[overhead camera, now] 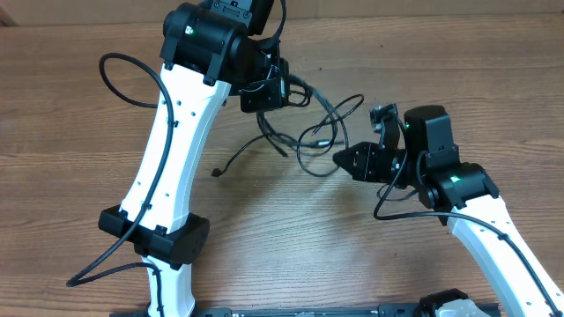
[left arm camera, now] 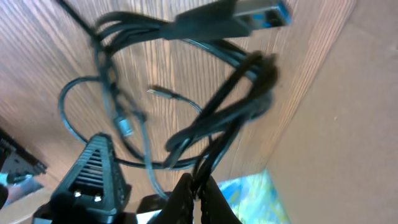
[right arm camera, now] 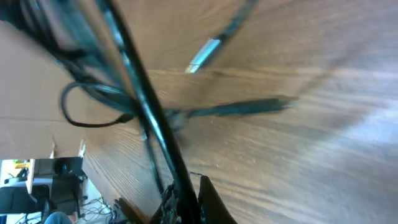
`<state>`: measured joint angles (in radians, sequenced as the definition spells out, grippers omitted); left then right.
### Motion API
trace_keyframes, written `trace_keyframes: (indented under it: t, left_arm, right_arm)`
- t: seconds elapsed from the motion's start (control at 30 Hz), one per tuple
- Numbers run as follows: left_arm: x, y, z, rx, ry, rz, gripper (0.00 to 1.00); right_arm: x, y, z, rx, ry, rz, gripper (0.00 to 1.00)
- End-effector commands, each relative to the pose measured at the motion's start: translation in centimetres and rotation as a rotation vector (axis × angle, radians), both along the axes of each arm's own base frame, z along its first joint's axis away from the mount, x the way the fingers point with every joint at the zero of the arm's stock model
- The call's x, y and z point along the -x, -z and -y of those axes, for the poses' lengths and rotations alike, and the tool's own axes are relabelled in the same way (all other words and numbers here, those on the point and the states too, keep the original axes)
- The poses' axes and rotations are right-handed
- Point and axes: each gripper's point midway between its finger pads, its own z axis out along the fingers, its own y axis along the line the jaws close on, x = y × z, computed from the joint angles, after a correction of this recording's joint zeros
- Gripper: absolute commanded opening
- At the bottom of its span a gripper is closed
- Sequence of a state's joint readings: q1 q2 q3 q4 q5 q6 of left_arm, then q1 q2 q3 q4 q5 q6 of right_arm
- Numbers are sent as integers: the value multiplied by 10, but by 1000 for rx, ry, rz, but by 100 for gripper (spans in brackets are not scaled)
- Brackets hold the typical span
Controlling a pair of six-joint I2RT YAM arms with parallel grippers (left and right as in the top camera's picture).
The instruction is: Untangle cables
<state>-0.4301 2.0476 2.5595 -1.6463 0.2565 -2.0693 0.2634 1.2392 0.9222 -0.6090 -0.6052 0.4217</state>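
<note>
My right gripper holds one black cable, so my left gripper needs to move away from it, to the left in the overhead view, and pull until the bundle of cables slips out of its shut fingers.
The cables (overhead camera: pixel 319 130) are thin black cords in a loose tangle held up above the wooden table between my two grippers. My left gripper (overhead camera: pixel 284 91) is at the tangle's upper left, shut on a bundle of cable strands (left arm camera: pixel 224 118) that rise from its jaws (left arm camera: pixel 200 190). A silver and blue USB plug (left arm camera: pixel 261 14) shows at the top of the left wrist view. My right gripper (overhead camera: pixel 342 159) is at the tangle's lower right, shut on one black cable (right arm camera: pixel 146 106) between its fingers (right arm camera: pixel 186 198). A silver plug tip (right arm camera: pixel 203 55) hangs above the wood beyond.
One loose cable end (overhead camera: pixel 217 173) trails left on the wooden table (overhead camera: pixel 291 238). My right gripper's black body (left arm camera: pixel 93 174) shows in the left wrist view. Thick black arm wires (overhead camera: pixel 132 66) (overhead camera: pixel 397 207) loop by the left arm and right arm.
</note>
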Motion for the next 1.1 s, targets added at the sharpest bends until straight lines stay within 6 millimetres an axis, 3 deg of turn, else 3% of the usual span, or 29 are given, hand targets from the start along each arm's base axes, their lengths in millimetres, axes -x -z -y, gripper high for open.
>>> trace_keyframes:
  t: [0.0,0.2,0.3,0.47,0.87,0.97,1.07]
  left_arm:
    - [-3,-21,-20,-61,-27,111,4]
    - [-10,-20,-32,-155,8,169,4]
    - [-13,-21,-35,-191,46,199,4]
    - [-17,-21,-44,-256,62,230,4]
    - [-11,-15,-58,-375,178,235,4]
    - [-14,-15,-64,-466,303,281,4]
    - [-16,-16,-70,-558,431,321,5]
  right_arm:
    - [-2,9,14,98,62,-24,4]
    - [14,42,52,310,172,-142,4]
    - [19,51,69,396,231,-180,4]
    - [22,56,81,459,261,-193,4]
    - [21,54,78,434,272,-201,4]
    - [16,43,66,368,245,-176,4]
    - [6,19,57,314,232,-129,4]
